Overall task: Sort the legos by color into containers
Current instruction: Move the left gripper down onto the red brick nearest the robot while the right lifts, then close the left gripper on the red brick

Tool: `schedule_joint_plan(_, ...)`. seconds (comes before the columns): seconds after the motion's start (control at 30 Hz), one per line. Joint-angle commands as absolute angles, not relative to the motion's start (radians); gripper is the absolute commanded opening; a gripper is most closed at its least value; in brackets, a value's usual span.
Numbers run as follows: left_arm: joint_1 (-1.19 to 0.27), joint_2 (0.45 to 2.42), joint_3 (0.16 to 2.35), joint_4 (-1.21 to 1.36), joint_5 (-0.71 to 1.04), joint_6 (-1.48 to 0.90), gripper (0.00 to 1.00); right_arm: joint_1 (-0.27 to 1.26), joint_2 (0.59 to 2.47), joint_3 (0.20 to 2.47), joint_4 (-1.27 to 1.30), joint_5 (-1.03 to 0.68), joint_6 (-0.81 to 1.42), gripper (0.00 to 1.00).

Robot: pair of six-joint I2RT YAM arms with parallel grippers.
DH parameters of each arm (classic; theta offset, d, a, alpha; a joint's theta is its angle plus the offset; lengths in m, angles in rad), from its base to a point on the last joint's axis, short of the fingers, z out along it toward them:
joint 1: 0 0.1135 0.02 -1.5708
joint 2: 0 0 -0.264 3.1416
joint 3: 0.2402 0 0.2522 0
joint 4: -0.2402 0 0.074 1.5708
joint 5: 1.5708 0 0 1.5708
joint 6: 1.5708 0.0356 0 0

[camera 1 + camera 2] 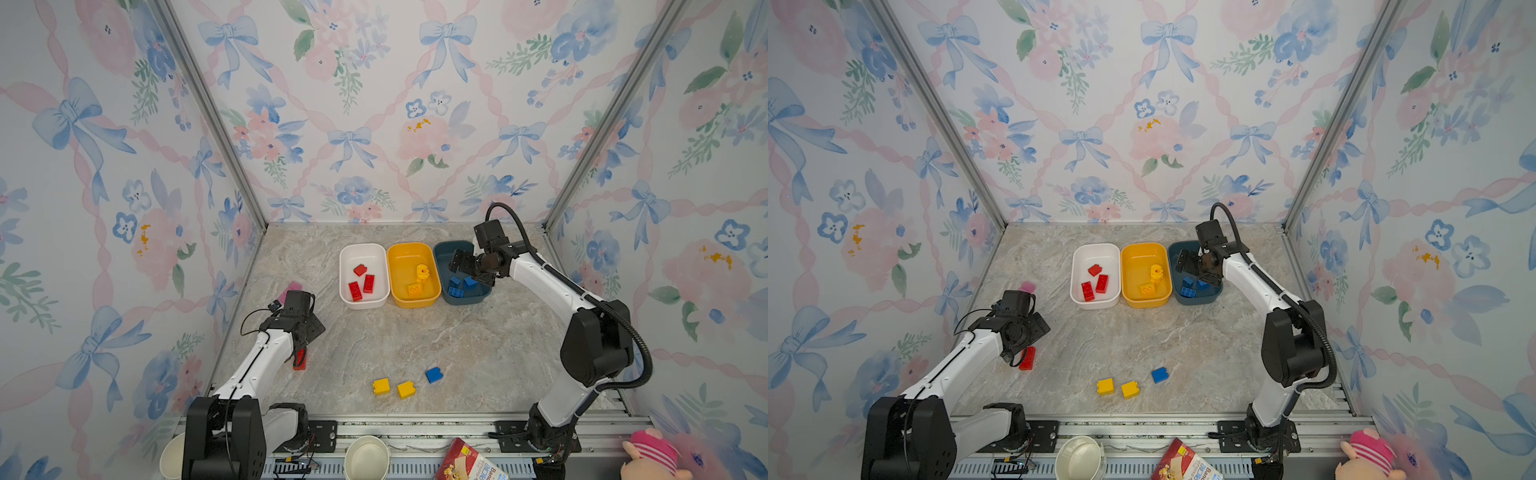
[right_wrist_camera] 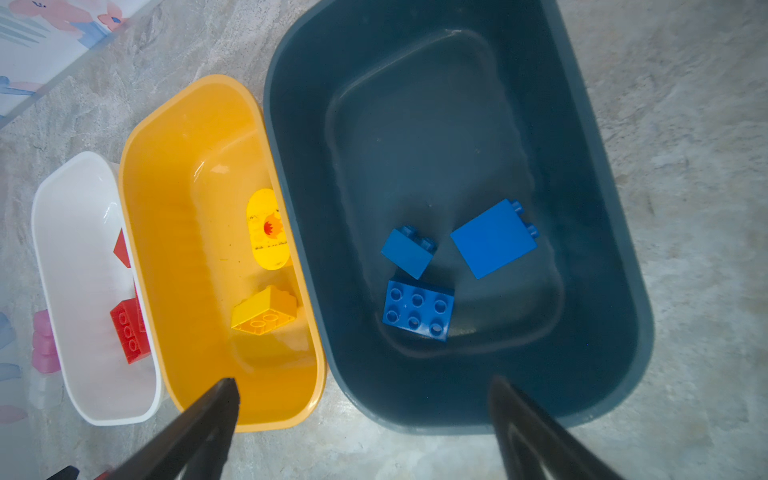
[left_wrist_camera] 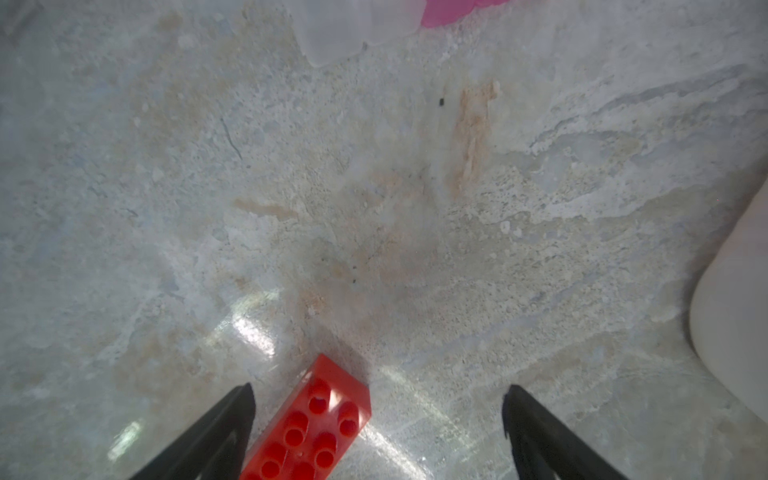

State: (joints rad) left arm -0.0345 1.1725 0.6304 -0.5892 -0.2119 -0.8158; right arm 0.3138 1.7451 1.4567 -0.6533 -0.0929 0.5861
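Note:
My left gripper is open, and the loose red brick is below, between its fingers. I will move my left gripper down around the brick's studded far end [image 1: 1029, 352] [image 3: 332, 406] and close on it.
Three containers stand in a row at the back: a white tub [image 1: 363, 249] with three red legos [image 1: 361, 282], a yellow tub [image 1: 411, 249] with two yellow pieces [image 2: 264, 316], and a teal tub [image 1: 442, 249] with three blue bricks [image 2: 417, 307]. My right gripper [image 2: 361, 382] hangs open and empty over the teal tub. At the left, my left gripper [image 3: 378, 388] is open around a loose red brick [image 3: 316, 419], which lies close to one finger. Two yellow bricks [image 1: 381, 386] [image 1: 406, 390] and a blue brick [image 1: 434, 375] lie near the front edge.
A pink block [image 1: 293, 287] lies behind the left arm. Below the table's front rail are paper cups [image 1: 366, 457], a printed box [image 1: 471, 461] and a pink plush toy [image 1: 652, 455]. Papered walls close in three sides.

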Motion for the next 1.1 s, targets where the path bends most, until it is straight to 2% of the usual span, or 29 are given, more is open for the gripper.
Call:
schedule_joint_plan(0.0, -0.025, 1.2, 0.615, -0.579, -0.19, -0.799, 0.94, 0.3, 1.694, 1.439, -0.676, -0.104, 0.584, 0.97)
schedule_joint_plan(0.4, -0.018, 1.251, 0.559, -0.509, -0.141, -0.799, 0.9, 0.273, 1.636, 1.366, -0.655, -0.118, 0.594, 0.97)
schedule_joint_plan(0.6, -0.07, 1.223, 0.54, -0.515, -0.119, -0.825, 0.84, 0.264, 1.615, 1.338, -0.645, -0.123, 0.596, 0.98)
schedule_joint_plan(0.87, -0.159, 1.201, 0.485, -0.515, -0.107, -0.893, 0.67, 0.256, 1.601, 1.324, -0.64, -0.134, 0.601, 0.98)
schedule_joint_plan(1.07, -0.178, 1.198, 0.493, -0.517, -0.11, -0.905, 0.46, 0.255, 1.594, 1.319, -0.642, -0.136, 0.604, 0.98)
